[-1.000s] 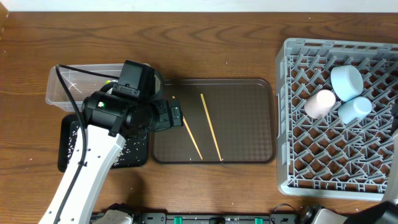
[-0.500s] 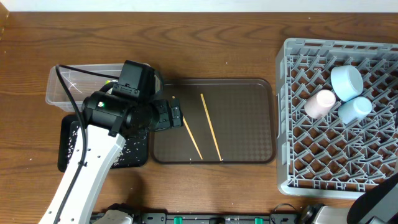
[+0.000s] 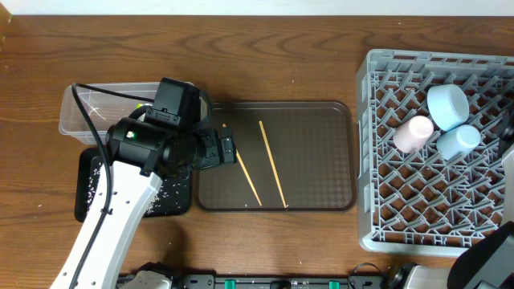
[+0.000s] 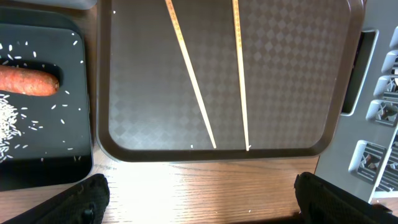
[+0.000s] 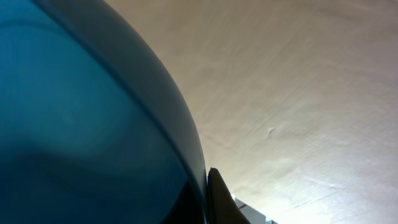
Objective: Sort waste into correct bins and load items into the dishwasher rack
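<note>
The rack's near wires are empty, so I should move my right gripper to the left in the overhead view next, over those wires and down, and let go of the plate (image 5: 74, 124).
Two thin wooden chopsticks (image 3: 261, 163) (image 4: 237, 68) lie on the brown serving tray (image 3: 321, 152). My left gripper (image 3: 226, 150) (image 4: 202, 205) hovers open and empty at that tray's left edge, its fingers (image 4: 90, 200) wide apart. The black bin (image 3: 88, 189) holds the orange carrot (image 4: 28, 82) and rice grains (image 4: 11, 115). The clear tub (image 3: 84, 112) sits behind it. In the grey dishwasher rack (image 3: 418, 209) lie the pale blue bowl (image 3: 447, 104), pink cup (image 3: 413, 133) and light blue cup (image 3: 458, 141). My right gripper (image 5: 208, 199) is shut on the blue bowl's (image 5: 74, 124) rim.
The rack's edge (image 4: 379, 93) stands just right of the brown tray in the left wrist view. My right arm (image 3: 486, 261) shows along the right edge of the overhead view, its gripper at the rack's right side. Bare wooden table surrounds the trays.
The left arm and the chopsticks have not moved. The right arm has shifted at the right edge, its gripper coming back into view farther back, at the rack's right side.
</note>
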Robot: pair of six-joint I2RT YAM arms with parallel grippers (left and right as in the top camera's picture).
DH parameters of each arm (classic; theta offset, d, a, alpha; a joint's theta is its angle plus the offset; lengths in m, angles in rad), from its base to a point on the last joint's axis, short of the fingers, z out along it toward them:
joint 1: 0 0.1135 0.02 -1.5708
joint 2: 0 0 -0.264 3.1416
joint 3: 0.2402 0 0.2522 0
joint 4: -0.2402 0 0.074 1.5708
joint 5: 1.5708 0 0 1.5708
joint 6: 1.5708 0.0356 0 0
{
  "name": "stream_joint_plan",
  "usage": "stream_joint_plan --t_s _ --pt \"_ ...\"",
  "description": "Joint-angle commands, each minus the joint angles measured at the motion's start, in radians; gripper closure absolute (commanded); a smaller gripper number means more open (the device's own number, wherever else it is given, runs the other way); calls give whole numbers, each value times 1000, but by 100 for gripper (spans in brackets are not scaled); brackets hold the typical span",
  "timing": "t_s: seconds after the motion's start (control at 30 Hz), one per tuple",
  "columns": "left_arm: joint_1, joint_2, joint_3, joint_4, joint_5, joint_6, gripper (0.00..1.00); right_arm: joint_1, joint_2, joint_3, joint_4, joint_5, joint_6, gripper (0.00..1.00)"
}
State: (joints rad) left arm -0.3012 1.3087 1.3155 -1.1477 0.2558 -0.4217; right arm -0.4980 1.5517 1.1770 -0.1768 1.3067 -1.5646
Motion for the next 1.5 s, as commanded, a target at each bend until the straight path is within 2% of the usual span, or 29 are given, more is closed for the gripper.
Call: stream_joint_plan --t_s 0.0,0.1,0.27,0.5,0.77,0.97,1.17,1.27,1.47 --pt "5 -7 20 -3 -6 2 2 9 11 5 -38 60 105 99" --pt "5 -7 20 -3 -6 2 2 16 11 5 -63 58 246 99" --pt "5 -7 20 -3 -6 2 2 48 11 5 -70 67 295 99" --pt "5 -7 20 -3 -6 2 2 64 11 5 -207 66 644 99" --pt "5 -7 20 -3 -6 2 2 76 3 5 -318 112 935 99" --pt "5 -7 20 -3 -6 2 2 115 -33 5 -420 111 1028 99" --pt "5 -7 20 -3 -6 2 2 147 -77 5 -447 107 1108 99" --pt "5 -7 20 -3 -6 2 2 172 -104 5 -449 107 1108 84" --pt "5 -7 20 -3 -6 2 2 205 -154 5 -484 68 1109 87"
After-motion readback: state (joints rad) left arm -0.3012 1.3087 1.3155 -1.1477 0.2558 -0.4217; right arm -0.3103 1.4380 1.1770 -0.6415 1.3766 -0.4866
